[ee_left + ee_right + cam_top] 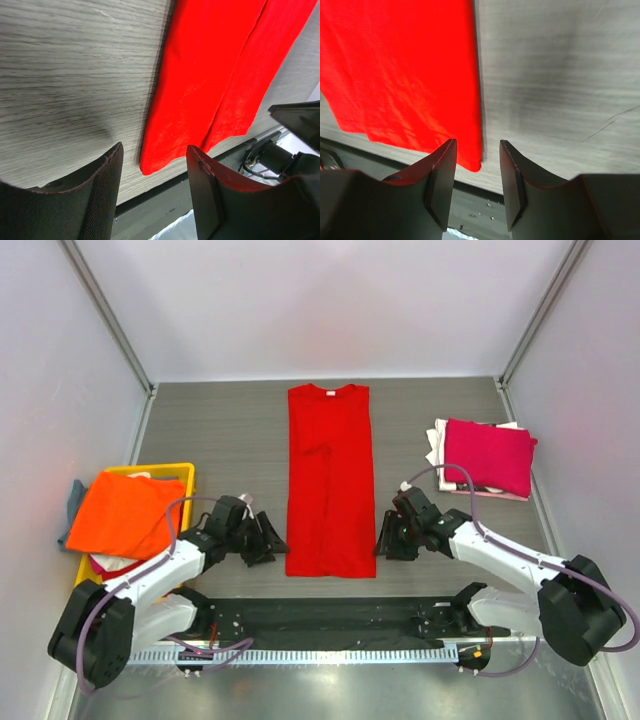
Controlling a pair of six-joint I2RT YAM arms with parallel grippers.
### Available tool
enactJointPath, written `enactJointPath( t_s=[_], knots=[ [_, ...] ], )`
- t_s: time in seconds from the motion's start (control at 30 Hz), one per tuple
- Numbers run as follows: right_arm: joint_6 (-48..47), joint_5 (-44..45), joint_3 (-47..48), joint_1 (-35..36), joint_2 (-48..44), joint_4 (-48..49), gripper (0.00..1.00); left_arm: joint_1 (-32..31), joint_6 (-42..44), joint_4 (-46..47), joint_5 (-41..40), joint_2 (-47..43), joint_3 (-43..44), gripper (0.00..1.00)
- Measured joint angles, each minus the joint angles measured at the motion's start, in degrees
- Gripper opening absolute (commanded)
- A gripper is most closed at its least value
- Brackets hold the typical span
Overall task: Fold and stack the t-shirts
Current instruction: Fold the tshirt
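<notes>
The robot's left gripper needs to go down next and ease back onto the fold at the red t-shirt's near corner (289,572) (150,164), because that corner points between the gripper's open fingers.
A bright red t-shirt (330,480) lies flat in the table's middle, its sleeves and sides folded in to a long strip, collar at the far end. My left gripper (272,540) hovers open beside the strip's near left corner (150,165), nothing between its fingers. On the other side my right gripper (385,540) stands open just above the near right corner (474,162), also holding nothing. A magenta-pink t-shirt (488,455) lies folded on top of a white one at the right. An orange t-shirt (125,515) lies folded over the crate at the left.
The yellow crate (185,472) stands at the left with a grey-blue cloth (75,498) beside it. A black strip and metal rail (330,625) run along the table's near edge. Grey walls close in the table at the sides and back.
</notes>
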Motion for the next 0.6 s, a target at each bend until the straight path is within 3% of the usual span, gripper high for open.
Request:
enactJointPath(
  t_s=[0.4, 0.6],
  knots=[
    [2.0, -2.0, -1.9, 4.3, 3.8, 1.9, 0.42, -0.9, -1.1, 3.2, 4.6, 5.6, -0.6, 0.47],
    [2.4, -3.1, -1.9, 5.8, 4.8, 3.1, 0.23, -1.3, -1.2, 4.2, 5.4, 6.5, -1.0, 0.38]
  ],
)
